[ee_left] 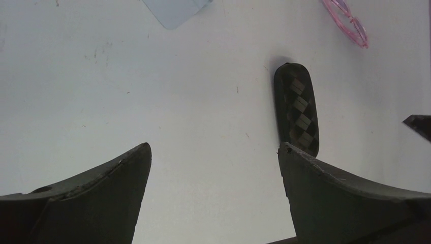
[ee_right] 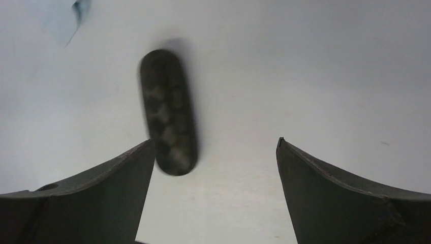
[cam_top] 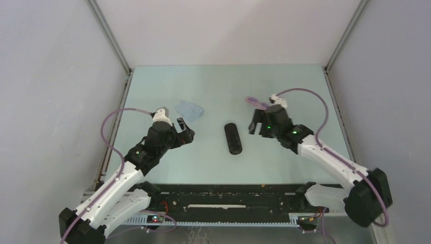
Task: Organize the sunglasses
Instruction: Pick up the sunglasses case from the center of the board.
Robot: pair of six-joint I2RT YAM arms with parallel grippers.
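Observation:
The black case is narrow enough to fit between the open fingers, so the robot's right gripper will go to the left in the top view next and down around the case's long sides.
The sunglasses (cam_top: 255, 102), pink-purple and slim, lie on the table just beyond my right wrist, which partly hides them. They also show at the top right of the left wrist view, sunglasses (ee_left: 348, 24). A closed black oblong case (cam_top: 233, 138) lies between both arms. My left gripper (cam_top: 187, 130) hangs open to the left of the case, empty, gripper (ee_left: 214, 152), with the case (ee_left: 298, 109) ahead by its right finger. My right gripper (cam_top: 252, 125) is open to the right of the case and holds nothing, gripper (ee_right: 216, 147), with the blurred case (ee_right: 168, 112) by its left finger.
A light blue cloth (cam_top: 189, 108) lies beyond the left gripper, cloth (ee_left: 175, 10), and appears at the top left for the right wrist, cloth (ee_right: 66, 18). Grey walls and metal rails enclose the pale green table (cam_top: 213, 86). A black rail runs along the near edge.

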